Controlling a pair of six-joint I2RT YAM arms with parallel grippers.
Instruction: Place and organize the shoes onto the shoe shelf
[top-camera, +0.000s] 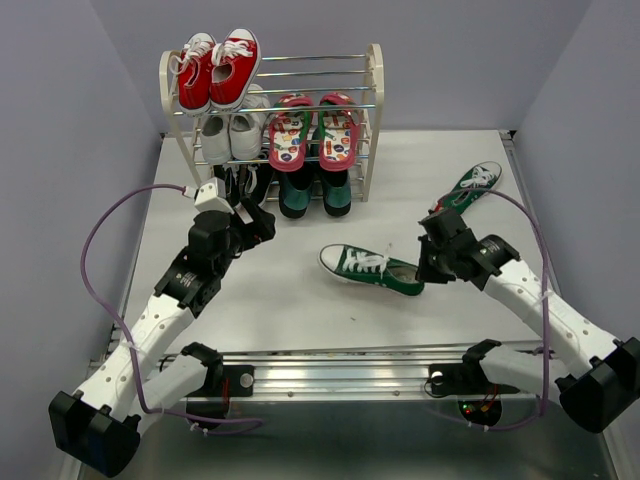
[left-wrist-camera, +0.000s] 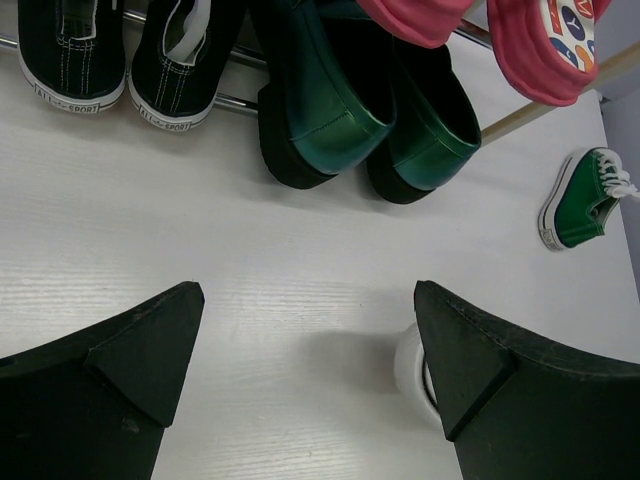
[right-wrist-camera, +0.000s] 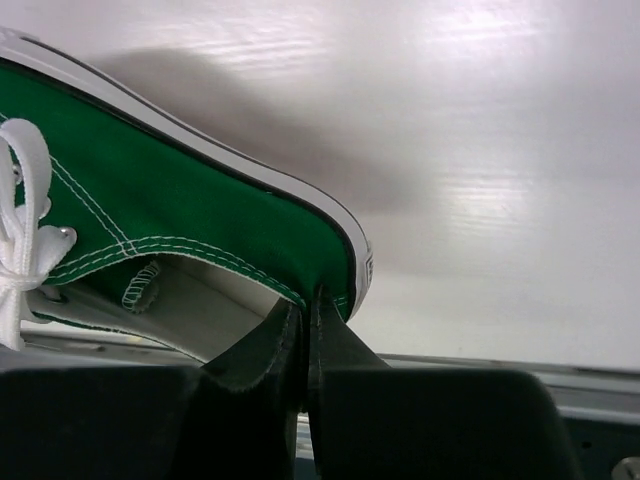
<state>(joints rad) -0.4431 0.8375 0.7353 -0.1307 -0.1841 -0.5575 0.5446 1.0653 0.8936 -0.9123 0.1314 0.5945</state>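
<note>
The top level's empty end (top-camera: 338, 73) has bare rails, so my right gripper will carry the green sneaker up and outward, turn its toe outward and release it there next.
The shoe shelf (top-camera: 372, 95) stands at the back. The red flip-flops (top-camera: 313, 130) lie on its middle tier and the dark teal slip-ons (top-camera: 312, 192) (left-wrist-camera: 365, 105) on its bottom tier. One green sneaker (top-camera: 372, 268) (right-wrist-camera: 190, 215) is held above the table centre-right; my right gripper (top-camera: 428, 268) (right-wrist-camera: 312, 320) is shut on its heel wall. The other green sneaker (top-camera: 470, 187) (left-wrist-camera: 583, 198) lies at the back right. My left gripper (top-camera: 262, 222) (left-wrist-camera: 308, 345) is open and empty above the table in front of the bottom tier.
Red sneakers (top-camera: 218, 68) sit on the top tier, white sneakers (top-camera: 230, 132) on the middle tier left, black sneakers (left-wrist-camera: 115, 55) on the bottom tier left. A metal rail (top-camera: 340, 365) runs along the near table edge.
</note>
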